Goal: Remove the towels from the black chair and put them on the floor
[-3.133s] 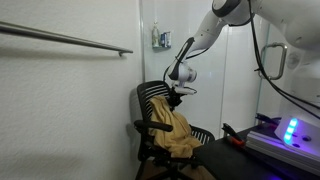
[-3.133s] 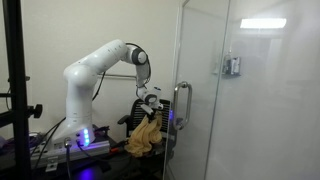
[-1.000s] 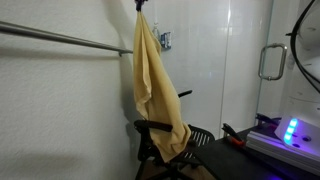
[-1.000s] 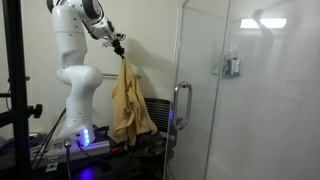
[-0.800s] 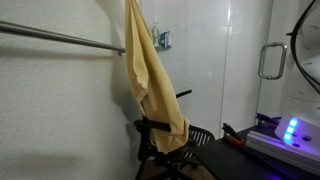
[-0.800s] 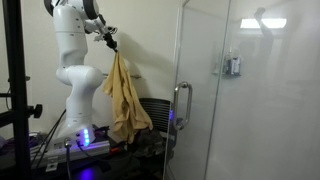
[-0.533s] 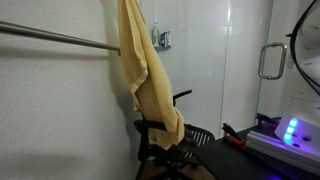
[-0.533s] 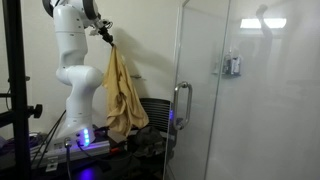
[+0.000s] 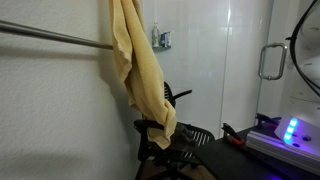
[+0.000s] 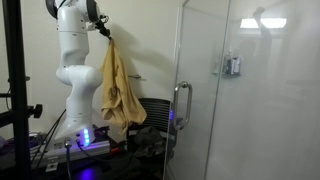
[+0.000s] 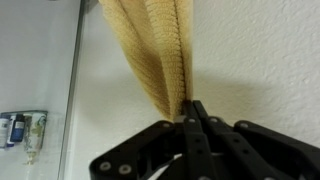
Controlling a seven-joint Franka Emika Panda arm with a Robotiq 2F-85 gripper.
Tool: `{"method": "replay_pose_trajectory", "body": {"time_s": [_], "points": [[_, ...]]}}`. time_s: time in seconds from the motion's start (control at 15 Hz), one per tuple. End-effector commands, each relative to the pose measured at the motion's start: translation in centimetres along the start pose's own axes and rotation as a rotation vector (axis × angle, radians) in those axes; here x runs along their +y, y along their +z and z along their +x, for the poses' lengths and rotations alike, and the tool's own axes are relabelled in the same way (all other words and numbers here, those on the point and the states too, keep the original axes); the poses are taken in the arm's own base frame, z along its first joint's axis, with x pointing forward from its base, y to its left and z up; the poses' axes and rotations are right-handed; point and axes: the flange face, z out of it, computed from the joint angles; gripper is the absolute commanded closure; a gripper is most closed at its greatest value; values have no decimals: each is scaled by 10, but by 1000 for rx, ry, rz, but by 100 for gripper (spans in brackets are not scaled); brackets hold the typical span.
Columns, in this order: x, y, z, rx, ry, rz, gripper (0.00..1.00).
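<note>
My gripper lowers toward the metal bar along the white wall (image 9: pixel 92 43) next and releases the tan towel's top there, since my gripper holds it high in the air.
My gripper (image 10: pixel 103 31) is shut on the top of the tan towel (image 10: pixel 115 85) and holds it high in the air, so it hangs limp down to chair height. The tan towel also shows in an exterior view (image 9: pixel 137 70), where the gripper is above the frame. In the wrist view the shut jaws (image 11: pixel 190 112) pinch the tan towel (image 11: pixel 155 45) against a white wall. The black chair (image 9: pixel 172 135) stands below, partly behind the towel; it also shows in an exterior view (image 10: pixel 150 118). A dark heap on its seat (image 10: pixel 148 141) may be the grey towel; I cannot tell.
A metal rail (image 9: pixel 50 37) runs along the white wall by the hanging towel. A glass shower door with a handle (image 10: pixel 178 105) stands beside the chair. The robot base with a blue light (image 10: pixel 82 135) sits on a black table (image 9: pixel 240 155).
The gripper has lifted the tan towel off the chair and carried it sideways toward the wall rail. Its lower end now hangs clear above the seat.
</note>
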Motion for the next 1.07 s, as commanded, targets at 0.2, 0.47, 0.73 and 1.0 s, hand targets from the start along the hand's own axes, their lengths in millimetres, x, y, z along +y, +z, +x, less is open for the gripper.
{"method": "replay_pose_trajectory", "body": {"time_s": [0.2, 0.47, 0.73, 1.0], "points": [[-15, 3, 1, -17, -188, 91, 99], [6, 42, -19, -103, -245, 279, 99], [32, 134, -40, -168, -293, 473, 99], [35, 208, -77, -198, -358, 607, 99]]}}
